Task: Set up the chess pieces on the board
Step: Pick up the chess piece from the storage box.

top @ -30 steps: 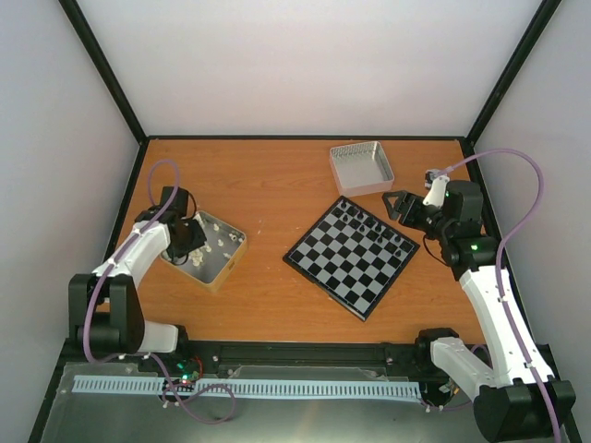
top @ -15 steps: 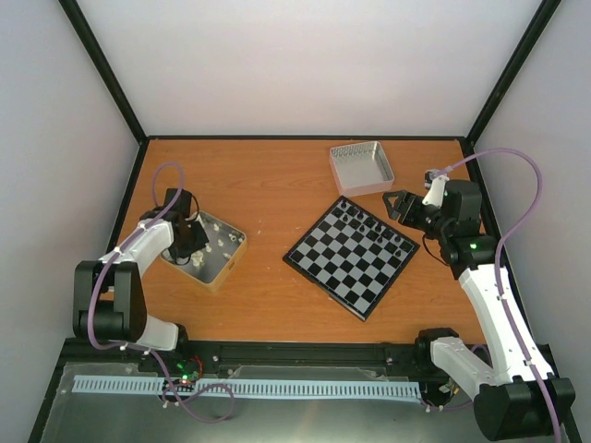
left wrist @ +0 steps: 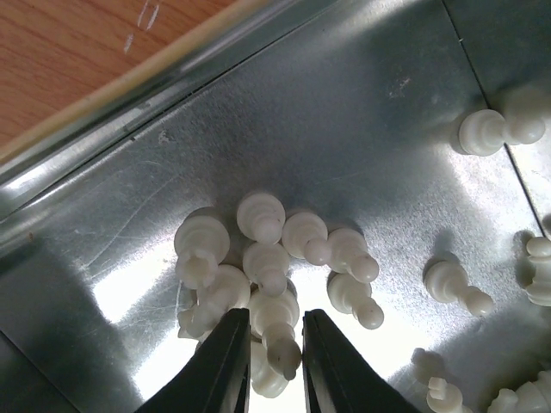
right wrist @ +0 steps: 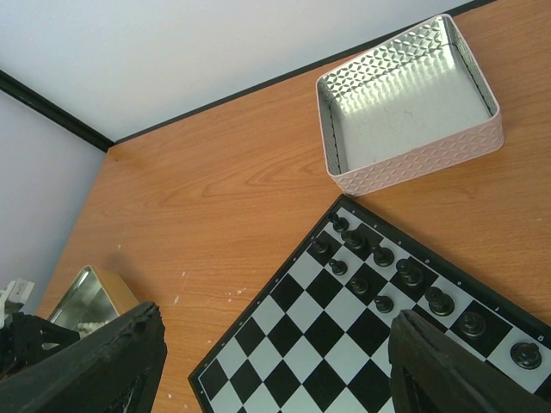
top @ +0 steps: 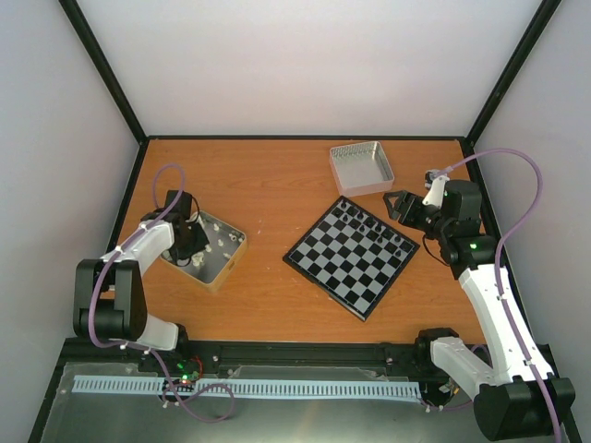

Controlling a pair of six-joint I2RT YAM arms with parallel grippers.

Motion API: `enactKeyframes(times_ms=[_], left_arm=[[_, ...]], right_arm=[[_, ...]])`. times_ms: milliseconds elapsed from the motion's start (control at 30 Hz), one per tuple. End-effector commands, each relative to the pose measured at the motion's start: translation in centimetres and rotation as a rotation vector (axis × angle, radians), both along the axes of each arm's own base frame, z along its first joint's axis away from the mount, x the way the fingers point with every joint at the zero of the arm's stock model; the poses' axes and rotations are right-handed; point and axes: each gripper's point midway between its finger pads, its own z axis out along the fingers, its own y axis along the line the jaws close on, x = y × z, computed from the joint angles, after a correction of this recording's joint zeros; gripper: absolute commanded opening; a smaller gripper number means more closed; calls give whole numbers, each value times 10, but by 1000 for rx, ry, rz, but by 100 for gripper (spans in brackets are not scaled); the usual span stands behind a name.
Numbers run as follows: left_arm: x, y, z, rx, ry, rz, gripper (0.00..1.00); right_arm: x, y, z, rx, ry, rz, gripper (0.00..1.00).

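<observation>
My left gripper rises next and carries the white piece out of its tray to the board (top: 352,255). It then lowers to free it on the nearest corner square (top: 295,257), since that's empty.
The board (top: 352,255) lies turned diamond-wise right of centre, with small black chessmen (top: 374,226) along its far right edge. Many cream-white chess pieces lie in a silver tray (top: 224,265) at the left. My left gripper (top: 194,242) is down inside that tray. In the left wrist view its jaws (left wrist: 274,314) stand close together around one white piece (left wrist: 277,335) at the near end of a cluster, with a small gap still beside it. My right gripper (top: 399,205) hangs wide open and empty above the board's right corner; the board (right wrist: 344,344) shows between its fingers.
An empty silver tray (top: 361,167) with a patterned wall stands beyond the board, also in the right wrist view (right wrist: 405,103). More white pieces (left wrist: 456,288) lie loose on the tray floor (left wrist: 344,112). Black frame posts border the orange table.
My left arm has folded in closer over the tray, its gripper staying down among the white pieces. The right arm and the board have not moved.
</observation>
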Motion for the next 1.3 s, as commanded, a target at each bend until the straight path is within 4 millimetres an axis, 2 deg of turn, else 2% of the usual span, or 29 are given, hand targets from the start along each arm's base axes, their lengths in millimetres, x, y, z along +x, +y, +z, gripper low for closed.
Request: enactKeyframes(times_ms=[0, 200, 367, 633, 1267], left_arm=[[6, 2, 13, 13, -31, 8, 20], [1, -6, 30, -24, -62, -17, 26], [-5, -4, 39, -17, -86, -13, 30], [-11, -4, 19, -19, -40, -7, 27], [6, -5, 3, -14, -26, -24, 23]], right_arm=[[1, 1, 3, -4, -6, -5, 71], [0, 2, 4, -1, -8, 1, 71], [1, 3, 4, 6, -5, 6, 71], [-2, 2, 2, 0, -11, 4, 71], [-1, 2, 1, -2, -7, 2, 71]])
